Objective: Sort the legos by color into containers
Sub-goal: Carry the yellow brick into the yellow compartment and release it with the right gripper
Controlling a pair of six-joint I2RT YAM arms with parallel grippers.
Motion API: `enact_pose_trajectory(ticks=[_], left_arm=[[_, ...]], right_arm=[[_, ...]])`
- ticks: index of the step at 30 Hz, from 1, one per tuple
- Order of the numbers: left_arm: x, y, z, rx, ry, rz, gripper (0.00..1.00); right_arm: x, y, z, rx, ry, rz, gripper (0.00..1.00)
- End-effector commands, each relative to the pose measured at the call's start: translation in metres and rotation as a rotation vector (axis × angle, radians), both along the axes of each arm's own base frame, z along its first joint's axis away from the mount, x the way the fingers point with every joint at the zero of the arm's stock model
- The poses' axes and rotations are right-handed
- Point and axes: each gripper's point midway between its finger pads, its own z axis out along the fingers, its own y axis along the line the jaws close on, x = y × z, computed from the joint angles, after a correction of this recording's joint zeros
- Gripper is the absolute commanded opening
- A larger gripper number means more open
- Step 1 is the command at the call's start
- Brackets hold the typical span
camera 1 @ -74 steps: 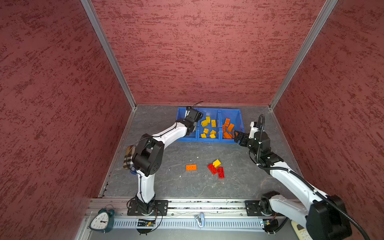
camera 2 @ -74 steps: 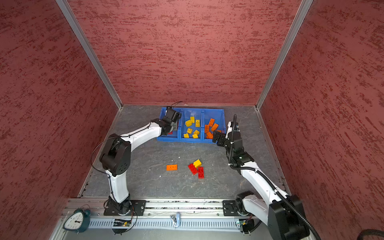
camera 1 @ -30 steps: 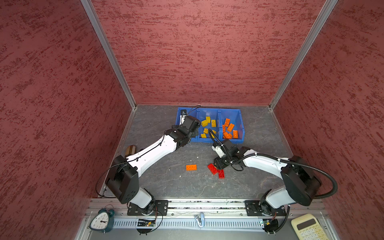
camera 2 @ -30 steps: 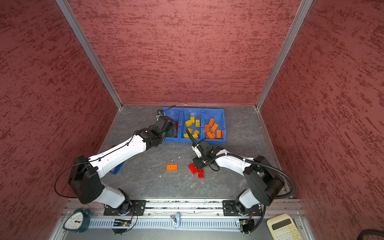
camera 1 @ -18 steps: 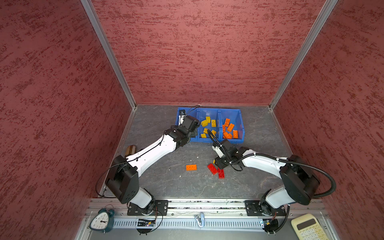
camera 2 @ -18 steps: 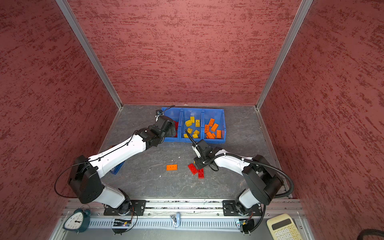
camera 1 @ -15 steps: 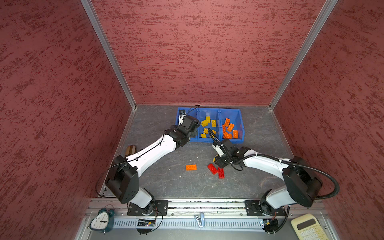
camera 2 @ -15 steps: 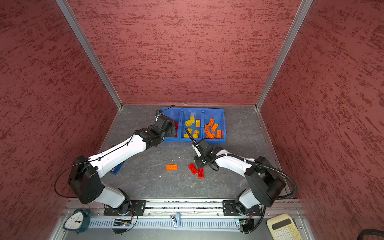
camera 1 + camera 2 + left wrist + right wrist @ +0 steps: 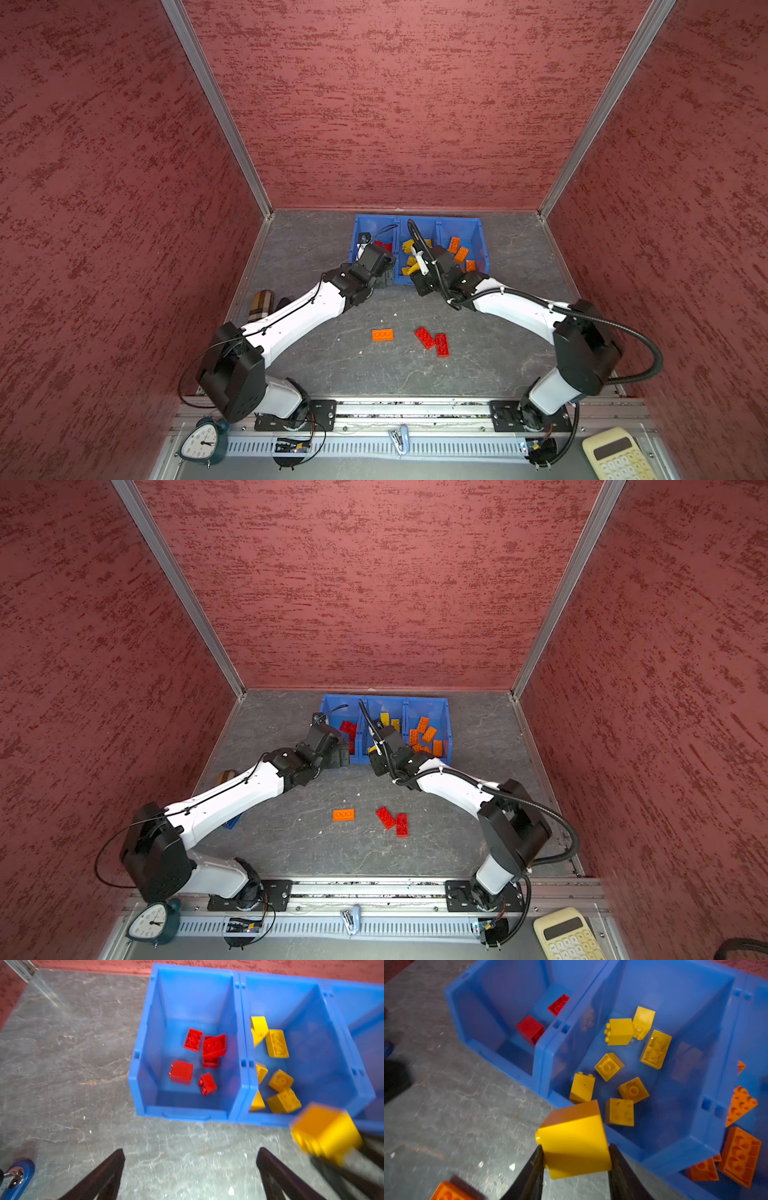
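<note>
Next, my right gripper moves outward past the middle container's front edge (image 9: 675, 1156) to release the held lego over the yellow legos in the middle container, since its color matches theirs.
Three joined blue containers (image 9: 417, 221) stand at the back: red legos (image 9: 181, 1072) in the left one, yellow legos (image 9: 655, 1049) in the middle one, orange legos (image 9: 740, 1156) in the right one. My right gripper (image 9: 575, 1152) is shut on a yellow lego (image 9: 574, 1138), held just in front of the middle container's front lip (image 9: 675, 1156). The left gripper (image 9: 191, 1153) hangs open over bare floor in front of the left container (image 9: 133, 1081), nothing between its fingers. On the floor lie an orange lego (image 9: 382, 334) and two red legos (image 9: 424, 337) (image 9: 441, 344).
A blue stapler (image 9: 16, 1176) lies on the floor left of the left arm, near a brown plaid roll (image 9: 259, 303). A clock (image 9: 203, 442), a metal clip (image 9: 399, 436) and a calculator (image 9: 615, 455) sit by the front rail. Red walls enclose three sides.
My right gripper closed on the yellow lego beside the red ones and carried it back to the middle container's front. The left arm has moved toward the front and up a little, and its gripper has opened.
</note>
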Motion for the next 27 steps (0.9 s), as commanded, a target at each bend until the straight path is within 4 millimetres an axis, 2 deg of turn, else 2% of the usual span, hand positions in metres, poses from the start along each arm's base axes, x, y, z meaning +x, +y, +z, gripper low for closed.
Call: enact_pose_trajectory(ticks=[1,5,8,14,16,22,27], left_arm=[[-0.015,0.006,0.012,-0.035,-0.029,-0.04,1.0],[-0.036,0.024,0.014,-0.054,-0.047,-0.027,1.0],[-0.049,0.027,0.015,-0.112,-0.06,-0.055,1.0],[-0.071,-0.003,0.003,-0.196,-0.007,-0.228,0.99],[-0.079,-0.021,-0.001,-0.189,0.0,-0.316,0.99],[-0.086,-0.055,-0.01,-0.123,0.027,-0.478,0.99],[-0.09,-0.085,-0.01,-0.15,0.038,-0.606,0.99]], right_arm=[[0.032,-0.004,0.01,-0.02,-0.086,-0.102,0.39],[0.051,-0.004,0.008,-0.022,-0.093,-0.116,0.4],[0.066,-0.003,0.003,0.007,-0.076,-0.113,0.4],[0.088,0.001,-0.003,0.038,-0.037,-0.085,0.45],[0.093,0.0,0.001,0.042,-0.032,-0.105,0.52],[0.085,-0.004,0.029,0.08,-0.048,-0.116,0.71],[0.057,-0.01,0.05,0.122,-0.049,-0.061,0.8]])
